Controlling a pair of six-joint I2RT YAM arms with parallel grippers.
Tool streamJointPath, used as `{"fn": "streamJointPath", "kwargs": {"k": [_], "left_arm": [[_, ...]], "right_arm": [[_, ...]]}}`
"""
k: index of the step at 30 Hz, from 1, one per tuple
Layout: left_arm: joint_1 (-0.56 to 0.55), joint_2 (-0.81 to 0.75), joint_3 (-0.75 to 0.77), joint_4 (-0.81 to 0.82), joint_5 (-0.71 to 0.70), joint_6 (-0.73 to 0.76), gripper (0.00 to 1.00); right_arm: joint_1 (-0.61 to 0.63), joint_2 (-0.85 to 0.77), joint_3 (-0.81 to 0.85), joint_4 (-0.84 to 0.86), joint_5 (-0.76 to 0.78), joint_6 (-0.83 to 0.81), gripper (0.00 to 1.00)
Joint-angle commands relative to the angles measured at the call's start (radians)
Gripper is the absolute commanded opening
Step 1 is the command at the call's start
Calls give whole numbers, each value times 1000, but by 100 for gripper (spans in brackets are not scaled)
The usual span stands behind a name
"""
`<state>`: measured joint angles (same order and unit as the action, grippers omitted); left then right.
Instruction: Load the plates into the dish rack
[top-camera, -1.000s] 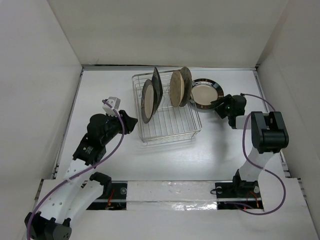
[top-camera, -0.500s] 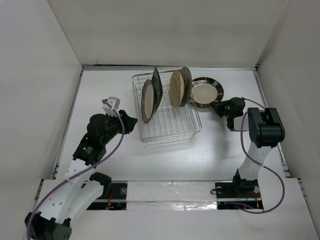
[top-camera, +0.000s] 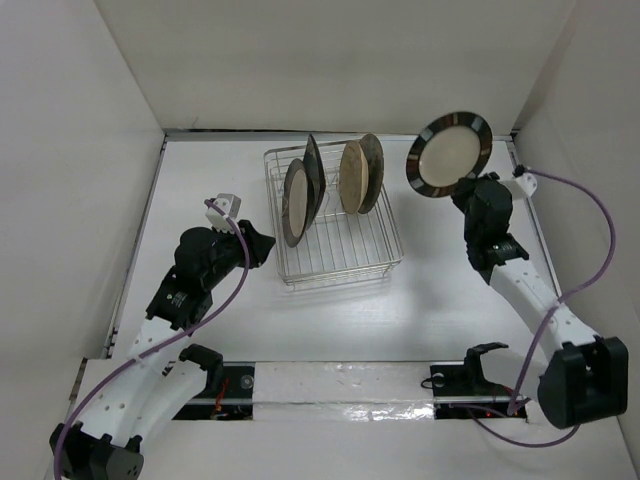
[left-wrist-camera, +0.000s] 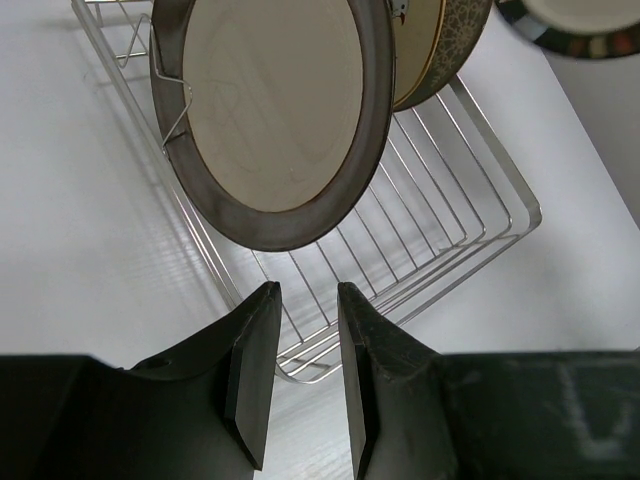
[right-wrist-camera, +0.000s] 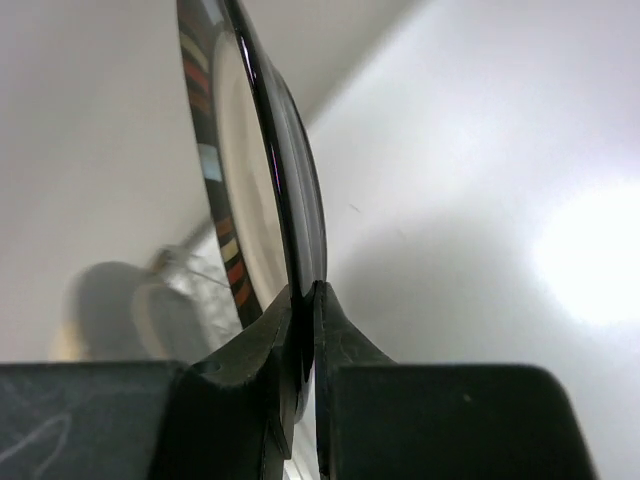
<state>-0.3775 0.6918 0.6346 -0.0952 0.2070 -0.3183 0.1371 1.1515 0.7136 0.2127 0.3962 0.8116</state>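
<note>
I should next move my right gripper left in the top view, down into the free gap between the black and cream plates, and release.
My right gripper (top-camera: 468, 186) is shut on the lower rim of a dark-rimmed cream plate (top-camera: 450, 154), which it holds upright in the air to the right of the dish rack (top-camera: 345, 256). The right wrist view shows that plate (right-wrist-camera: 262, 170) edge-on, pinched in the right gripper (right-wrist-camera: 308, 300). Several plates stand on edge in the rack: a dark-rimmed one (top-camera: 297, 203), a black one (top-camera: 313, 168), a cream one (top-camera: 352, 178) and a brown one (top-camera: 373, 170). My left gripper (top-camera: 262, 245) is open and empty at the rack's front left corner. In its wrist view the left gripper (left-wrist-camera: 308, 295) faces the dark-rimmed plate (left-wrist-camera: 280, 120) and the rack (left-wrist-camera: 450, 250).
White walls close the table in at the left, back and right. The right wall stands close behind my right arm's cable (top-camera: 590, 240). A bare stretch of the rack's wire floor (top-camera: 350, 235) lies in front of the standing plates.
My right gripper has shut on the plate's rim and raised it off the table to the right of the rack, turning it upright. The left arm has not moved.
</note>
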Motion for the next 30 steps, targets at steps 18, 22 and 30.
{"fn": "streamJointPath", "kwargs": {"k": [18,22,30], "left_arm": [[6,-26,31,37,19,10,27],[6,-26,25,48,49,8,27],[6,-25,30,45,35,8,27]], "right_arm": [[613,341,952,-18,550,-794,0],[633,416,1007,-13,584,-865,0],[642,513,1055,-93,540,-813,0]]}}
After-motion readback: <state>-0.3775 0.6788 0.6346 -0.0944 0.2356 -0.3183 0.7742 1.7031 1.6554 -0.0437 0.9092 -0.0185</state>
